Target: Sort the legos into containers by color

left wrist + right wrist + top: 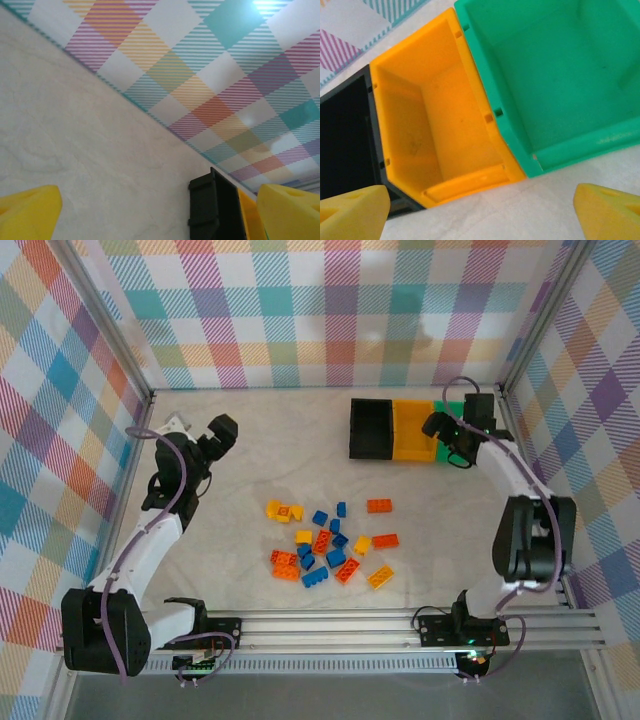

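Note:
Next, my right gripper turns to match the slantwise touching rims of the yellow-orange bin (412,430) and the green bin and lowers astride both sides.
The legos lie loose in a cluster mid-table: yellow ones (280,509), blue ones (335,558) and orange-red ones (379,505). The containers stand joined at the back right: black bin (371,428), yellow-orange bin (412,430) and green bin (455,408), the last partly under my right arm. My right gripper (440,430) hovers open just above the near side of the yellow-orange bin (440,125) and green bin (560,75), both bare inside. My left gripper (220,430) hangs open at the back left, far from the bricks, looking toward the black bin (215,210).
Plaid walls enclose the table on three sides, with metal frame posts at the corners. An aluminium rail (400,625) runs along the near edge, carrying both arm bases. Bare white tabletop (270,440) lies between the left gripper and the bins.

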### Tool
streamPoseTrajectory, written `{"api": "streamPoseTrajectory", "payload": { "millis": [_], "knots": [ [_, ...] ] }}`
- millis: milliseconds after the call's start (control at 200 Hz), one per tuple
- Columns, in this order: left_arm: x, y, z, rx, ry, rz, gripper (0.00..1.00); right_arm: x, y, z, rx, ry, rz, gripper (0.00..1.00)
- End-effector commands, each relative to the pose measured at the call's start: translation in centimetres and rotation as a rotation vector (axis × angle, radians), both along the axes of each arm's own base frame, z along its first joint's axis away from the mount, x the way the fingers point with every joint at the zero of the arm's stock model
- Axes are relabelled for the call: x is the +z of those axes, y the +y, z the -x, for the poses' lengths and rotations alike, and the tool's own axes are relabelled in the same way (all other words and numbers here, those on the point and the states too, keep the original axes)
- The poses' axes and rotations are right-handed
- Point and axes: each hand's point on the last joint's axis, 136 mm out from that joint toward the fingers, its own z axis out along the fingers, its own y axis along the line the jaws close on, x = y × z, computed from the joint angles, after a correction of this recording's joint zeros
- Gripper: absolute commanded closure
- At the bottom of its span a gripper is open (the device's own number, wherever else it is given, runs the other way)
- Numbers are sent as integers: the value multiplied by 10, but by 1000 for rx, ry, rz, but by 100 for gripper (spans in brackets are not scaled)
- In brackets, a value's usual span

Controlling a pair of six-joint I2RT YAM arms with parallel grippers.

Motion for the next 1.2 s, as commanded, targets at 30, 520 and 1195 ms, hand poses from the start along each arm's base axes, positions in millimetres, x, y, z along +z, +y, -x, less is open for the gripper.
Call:
{"api": "streamPoseTrajectory", "payload": {
  "millis": [30, 520, 1195],
  "knots": [
    [-16, -6, 13, -30, 97, 62, 0, -26, 0, -8, 44, 129, 26, 12],
    [-38, -41, 45, -184, 220, 124, 9, -69, -2, -68, 71, 247, 76, 40],
    [-56, -66, 70, -242, 321, 115, 11, -78, 131, -9, 302, 259, 65, 100]
  ]
}}
